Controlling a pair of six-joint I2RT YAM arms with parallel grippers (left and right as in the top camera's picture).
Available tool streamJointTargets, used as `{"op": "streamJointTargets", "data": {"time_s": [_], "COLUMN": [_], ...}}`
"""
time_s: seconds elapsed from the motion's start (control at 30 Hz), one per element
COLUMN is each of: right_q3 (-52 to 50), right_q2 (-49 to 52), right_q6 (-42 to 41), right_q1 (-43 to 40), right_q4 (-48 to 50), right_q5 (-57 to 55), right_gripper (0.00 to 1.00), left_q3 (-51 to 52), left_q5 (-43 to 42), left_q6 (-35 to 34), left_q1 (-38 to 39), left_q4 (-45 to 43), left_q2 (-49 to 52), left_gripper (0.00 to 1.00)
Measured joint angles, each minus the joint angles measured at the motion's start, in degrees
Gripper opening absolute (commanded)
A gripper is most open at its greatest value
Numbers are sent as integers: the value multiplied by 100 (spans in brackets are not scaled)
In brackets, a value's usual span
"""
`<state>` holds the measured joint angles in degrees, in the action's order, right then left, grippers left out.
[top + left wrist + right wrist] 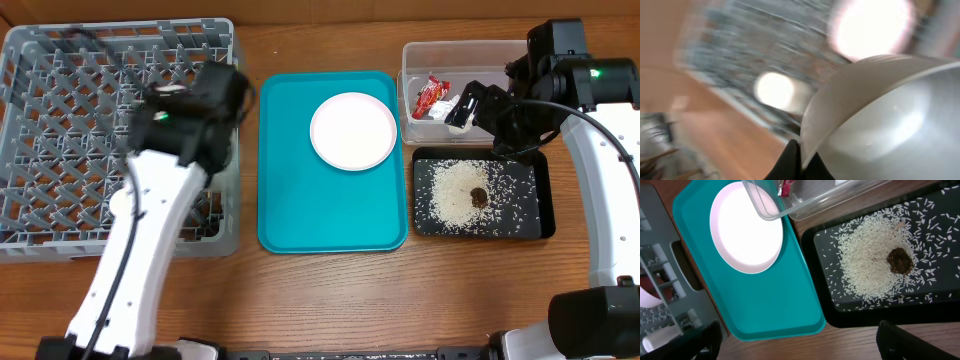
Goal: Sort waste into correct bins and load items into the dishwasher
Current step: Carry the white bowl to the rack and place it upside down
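Note:
I will next carry the bowl outward and to the left with my left gripper, lowering it toward the rack's empty middle [108,123], then release it.
My left gripper [801,159] is shut on the rim of the white bowl [880,125], which fills the lower right of the blurred left wrist view. Overhead, the left wrist [195,100] hangs over the right part of the grey dish rack [60,120] and hides the bowl. The white plate [353,131] lies on the teal tray [300,200]. A red-and-white wrapper [430,95] lies in the clear tub [470,55]. Rice [455,195] and a brown morsel [478,196] lie in the black tray [535,215]. My right gripper [800,342] stands open and holds nothing, near the tub's front wall.
The right wrist view shows the plate [747,227], the teal tray's corner [805,315] and the black tray [840,312] side by side with a narrow strip of wood between them. Two pale round shapes show in the blurred rack behind the bowl.

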<state>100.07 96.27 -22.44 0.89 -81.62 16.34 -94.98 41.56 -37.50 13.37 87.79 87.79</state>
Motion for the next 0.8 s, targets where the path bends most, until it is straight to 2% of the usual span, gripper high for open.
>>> {"op": "streamJointTargets", "data": {"time_s": [0.13,0.3,0.57,0.8], "right_q3": [0,0,0,0], "right_q2": [0,0,0,0], "right_q6": [-2,0,0,0], "right_q1": [0,0,0,0], "right_q4": [2,0,2,-2], "right_q5": [0,0,0,-2], "right_gripper": [100,100,100,100], "left_q3": [2,2,4,15], "left_q5": [1106,1735,2164,2258], "left_q6": [-138,26,658,1484], "left_q1": [-555,-1410,-2223,-2603], "left_q4": [-258,-1060,-1941,-3136], "left_q2": [164,662,1624,2328], "left_gripper": [4,4,4,4]}}
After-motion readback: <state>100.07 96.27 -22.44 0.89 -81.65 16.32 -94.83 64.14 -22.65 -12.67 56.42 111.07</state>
